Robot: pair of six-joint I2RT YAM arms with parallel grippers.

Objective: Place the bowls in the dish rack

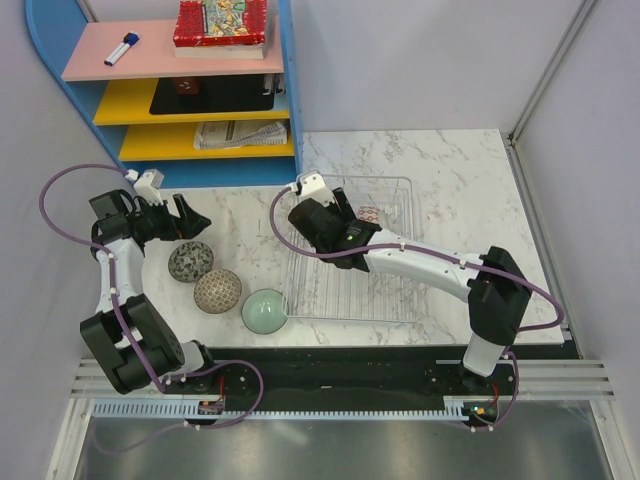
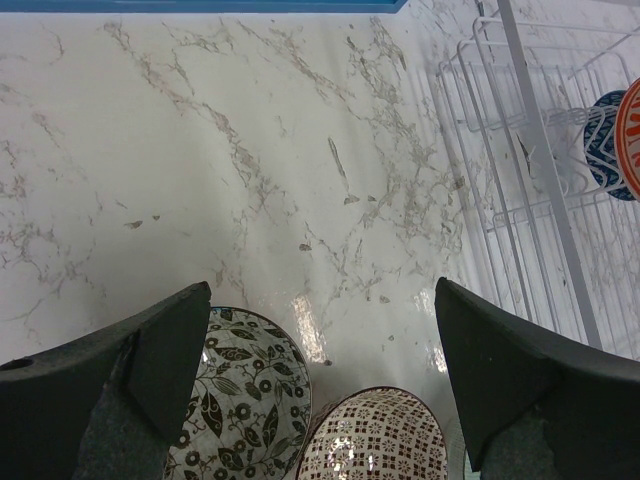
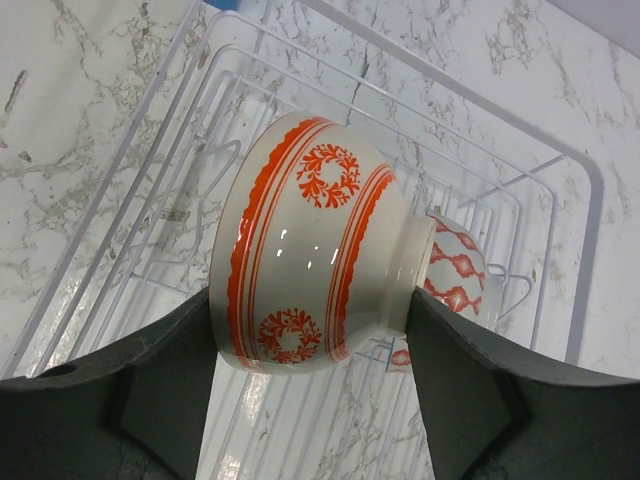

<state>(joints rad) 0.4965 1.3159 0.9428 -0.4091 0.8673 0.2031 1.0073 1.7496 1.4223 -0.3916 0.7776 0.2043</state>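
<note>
The red-white patterned bowl (image 1: 368, 215) fills the neighbouring place, so my right gripper should go down and left in the top view, into the rack's empty wires.
My right gripper (image 1: 346, 222) (image 3: 310, 300) is shut on the orange-red floral bowl (image 3: 305, 250). It holds the bowl on its side over the dish rack (image 1: 390, 290) (image 3: 575, 200), a white wire tray, with one finger on the rim and the other on the foot. A red-white patterned bowl (image 3: 458, 270) (image 1: 368, 215) stands in the rack just to the right of it. The grey speckled bowl (image 1: 190, 262) (image 2: 245, 400), the brown lattice bowl (image 1: 217, 291) (image 2: 375, 440) and the pale green bowl (image 1: 264, 311) sit on the table left of the rack. My left gripper (image 1: 198, 222) (image 2: 322, 290) is open and empty just beyond the grey bowl.
A blue shelf unit (image 1: 190, 90) with books and a marker stands at the back left, close behind the left arm. Grey walls bound the table on the right. The rack's left edge (image 2: 530, 150) shows in the left wrist view.
</note>
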